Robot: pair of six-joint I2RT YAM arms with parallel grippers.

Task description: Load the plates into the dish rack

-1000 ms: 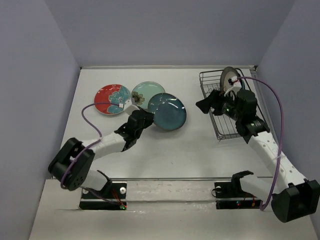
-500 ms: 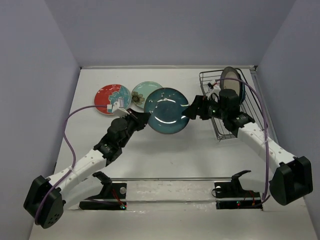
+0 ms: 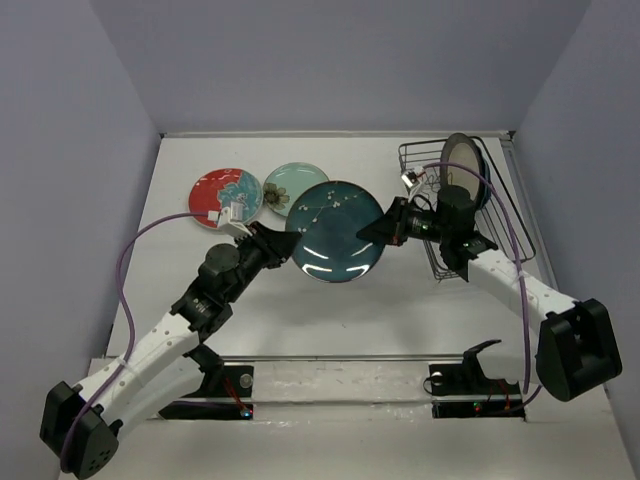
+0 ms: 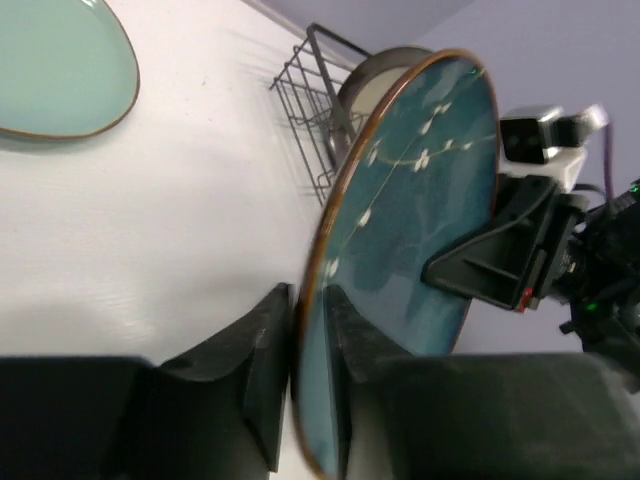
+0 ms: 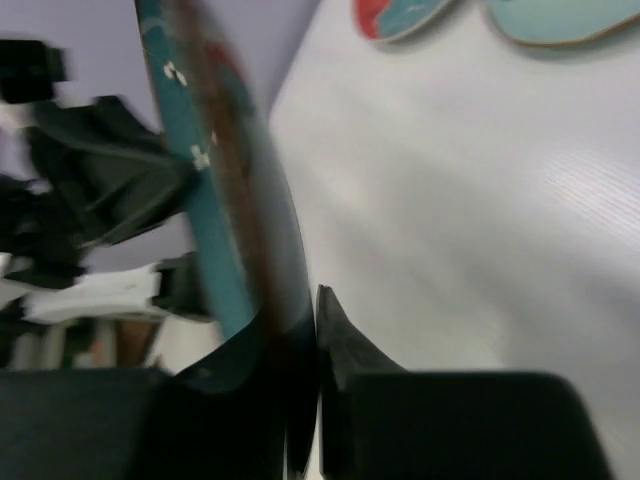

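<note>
Next, my right gripper swings outward, to its right in the top view, to the rack's bare wires by the grey-brown plate [image 3: 460, 152], lowers and releases.
The dark teal plate [image 3: 335, 238] hangs above the table's middle, between both arms. My right gripper [image 3: 382, 230] is shut on its right rim; in the right wrist view the plate [image 5: 215, 170] fills the space between the jaws [image 5: 295, 310]. My left gripper [image 3: 290, 246] stands at the plate's left rim. In the left wrist view its fingers [image 4: 310, 300] lie either side of the rim [image 4: 420, 200], slightly open, with a thin gap on one side. The dish rack [image 3: 440, 270] stands at the far right with a grey-brown plate [image 3: 460, 152] upright in it.
A red-and-blue floral plate [image 3: 225, 195] and a pale mint plate [image 3: 290, 182] lie flat at the far left of the table. Purple-grey walls close in the table on three sides. The rack's near end [image 4: 310, 100] has bare wire.
The teal plate was lifted off the table. The right gripper came from the rack and shut on its rim. The left jaws have begun to loosen.
</note>
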